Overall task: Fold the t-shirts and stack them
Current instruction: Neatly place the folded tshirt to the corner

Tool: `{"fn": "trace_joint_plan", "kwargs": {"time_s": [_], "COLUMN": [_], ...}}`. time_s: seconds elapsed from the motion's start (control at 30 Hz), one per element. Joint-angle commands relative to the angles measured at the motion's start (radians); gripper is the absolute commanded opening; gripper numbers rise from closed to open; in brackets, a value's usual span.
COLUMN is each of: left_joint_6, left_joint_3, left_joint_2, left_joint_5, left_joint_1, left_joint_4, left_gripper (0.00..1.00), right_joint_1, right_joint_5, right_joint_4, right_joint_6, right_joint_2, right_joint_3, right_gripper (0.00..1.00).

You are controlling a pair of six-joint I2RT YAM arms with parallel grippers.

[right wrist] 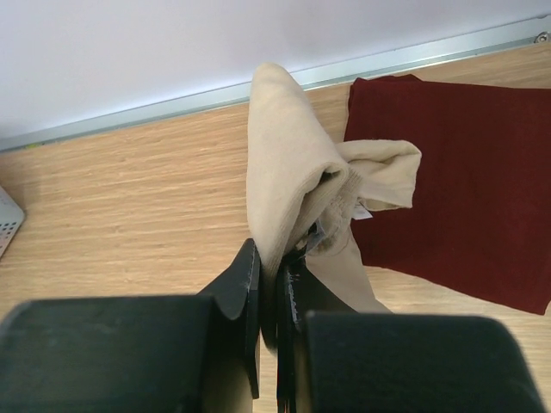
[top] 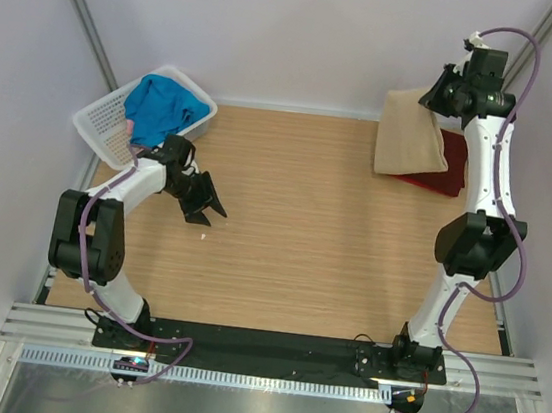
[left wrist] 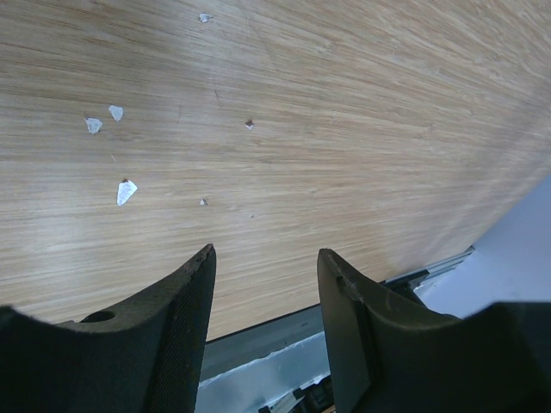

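Observation:
My right gripper lowers the tan t-shirt (right wrist: 288, 185) next and releases it over the maroon t-shirt's uncovered part (right wrist: 465, 176), which lies to its right in the wrist view.
My right gripper (right wrist: 274, 251) is shut on the folded tan t-shirt (right wrist: 288, 185) and holds it raised at the far right of the table (top: 411, 132). It hangs over the left part of the dark maroon t-shirt (top: 448, 167), which lies flat on the table, also in the right wrist view (right wrist: 448, 189). The bright blue t-shirt (top: 162, 107) is bunched in the white basket (top: 105, 125) at the far left, with a bit of pink cloth (top: 129, 126) under it. My left gripper (top: 210, 209) is open and empty above bare wood, its gap showing in the left wrist view (left wrist: 265, 258).
Small white scraps (left wrist: 126, 191) lie on the wooden table (top: 303, 230). The back wall rail (right wrist: 172, 107) runs just behind the tan shirt. The black front rail (top: 269, 347) borders the near table edge.

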Motion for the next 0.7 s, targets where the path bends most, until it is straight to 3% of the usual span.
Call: {"fn": "trace_joint_plan", "kwargs": {"time_s": [0.0, 0.67], "left_joint_6": [0.01, 0.023], "left_joint_3": [0.012, 0.058], "left_joint_2": [-0.013, 0.063], "left_joint_5": [0.026, 0.035], "left_joint_1": [-0.004, -0.004], "left_joint_4": [0.005, -0.007], "left_gripper": [0.52, 0.52], "right_joint_1": [-0.008, -0.085], "right_joint_5": [0.013, 0.045], "right_joint_4": [0.063, 0.082], "right_joint_6": [-0.004, -0.029], "right_joint_2": [0.036, 0.107], "right_joint_3": [0.074, 0.108], "right_gripper": [0.01, 0.01]}}
